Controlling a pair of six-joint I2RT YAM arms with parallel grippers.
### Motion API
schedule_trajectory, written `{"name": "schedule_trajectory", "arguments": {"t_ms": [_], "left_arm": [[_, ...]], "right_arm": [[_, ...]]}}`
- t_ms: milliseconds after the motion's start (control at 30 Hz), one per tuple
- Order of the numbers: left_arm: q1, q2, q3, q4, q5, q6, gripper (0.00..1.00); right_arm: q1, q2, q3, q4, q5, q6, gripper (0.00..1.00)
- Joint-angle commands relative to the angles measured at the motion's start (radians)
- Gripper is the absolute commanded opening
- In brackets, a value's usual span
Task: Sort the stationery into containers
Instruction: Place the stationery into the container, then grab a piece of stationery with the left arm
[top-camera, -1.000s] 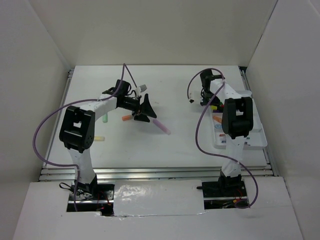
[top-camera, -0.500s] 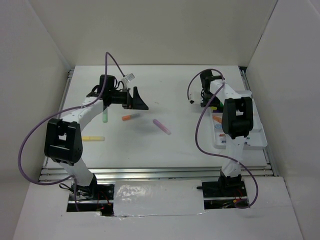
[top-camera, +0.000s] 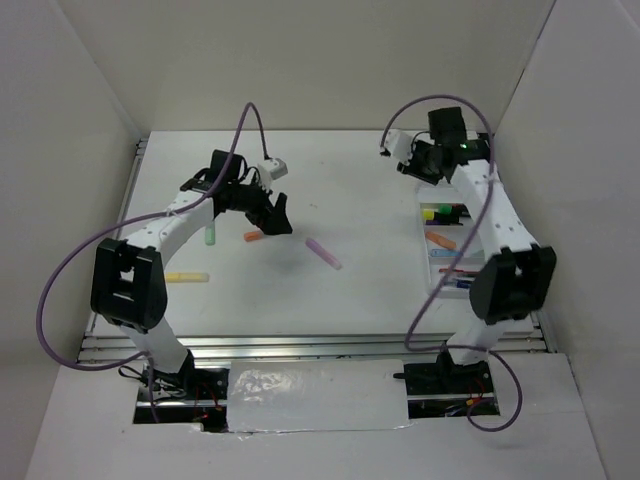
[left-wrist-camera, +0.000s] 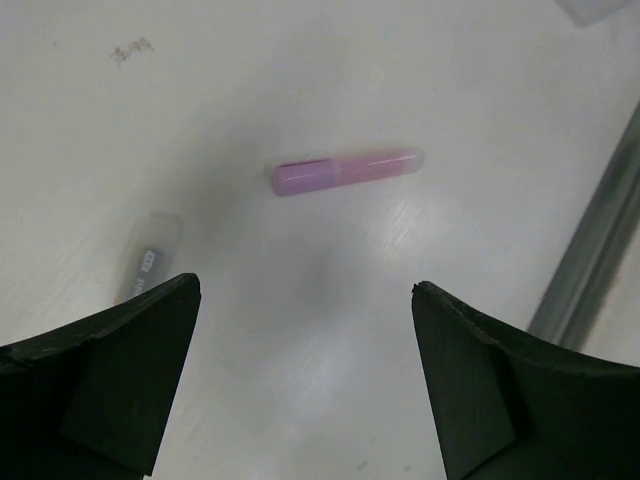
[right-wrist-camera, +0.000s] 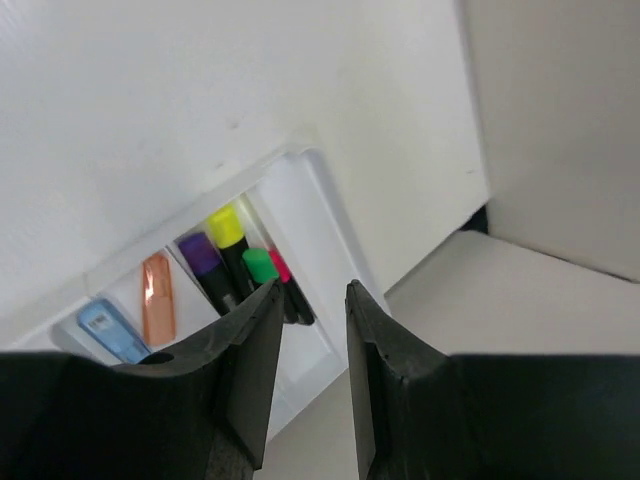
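Note:
The pink marker's darker end (top-camera: 312, 243) (left-wrist-camera: 300, 178) is below my left gripper, to its right in the top view, so I need to swing my left gripper across and down onto that end, turning it on the way.
The white divided tray (top-camera: 428, 262) lies at the right and holds highlighters with yellow (right-wrist-camera: 226, 226), purple (right-wrist-camera: 200, 252) and green (right-wrist-camera: 260, 265) caps, an orange marker (right-wrist-camera: 156, 310) and a blue one (right-wrist-camera: 110, 330). Loose on the table are a pink marker (top-camera: 323, 253), an orange marker (top-camera: 254, 236), a green marker (top-camera: 210, 237) and a yellow marker (top-camera: 187, 277). My left gripper (top-camera: 272, 212) is open and empty just above the orange marker. In the left wrist view, the pink marker (left-wrist-camera: 345, 171) lies ahead of the gripper (left-wrist-camera: 305, 285). My right gripper (top-camera: 408, 160) is raised behind the tray, empty, its jaws a narrow gap apart (right-wrist-camera: 312, 290).
White walls enclose the table on three sides. A metal rail (left-wrist-camera: 590, 240) runs along the table edge. A blurred greyish pen (left-wrist-camera: 145, 262) lies near my left finger in the left wrist view. Purple cables loop over both arms.
My right arm has lifted off the tray and swung to the far back, its elbow now over the tray. My left gripper has moved slightly right and nearer, toward the orange marker.

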Motion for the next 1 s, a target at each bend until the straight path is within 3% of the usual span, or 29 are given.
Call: {"name": "schedule_trajectory", "arguments": {"t_ms": [0,133,200,433,633,767,967], "left_arm": [[-0.033,-0.078,0.032,-0.055,-0.095,0.318,0.99],[-0.043,-0.100,0.018,-0.103,-0.024,0.553,0.99],[-0.047,-0.089,0.029,-0.179,0.035,0.746,0.99],[-0.128,0.142,0.222,-0.422,0.044,1.150,0.99],[-0.174,0.354,0.409,-0.463,0.044,1.196,0.92],[-0.205,0.442,0.496,-0.506,-0.002,1.248,0.75],[-0.231,0.517,0.507,-0.554,-0.054,1.308,0.68]], "right_arm": [[-0.024,-0.268,-0.128,0.179,-0.232,0.217,0.39],[-0.040,-0.460,-0.302,0.244,-0.339,0.296,0.42],[-0.037,-0.566,-0.375,0.261,-0.352,0.401,0.45],[-0.060,-0.702,-0.494,0.188,-0.421,0.572,0.65],[-0.081,-0.782,-0.573,0.164,-0.445,0.634,0.68],[-0.098,-0.784,-0.580,0.121,-0.445,0.631,0.67],[-0.118,-0.749,-0.567,0.106,-0.487,0.640,0.65]]}}
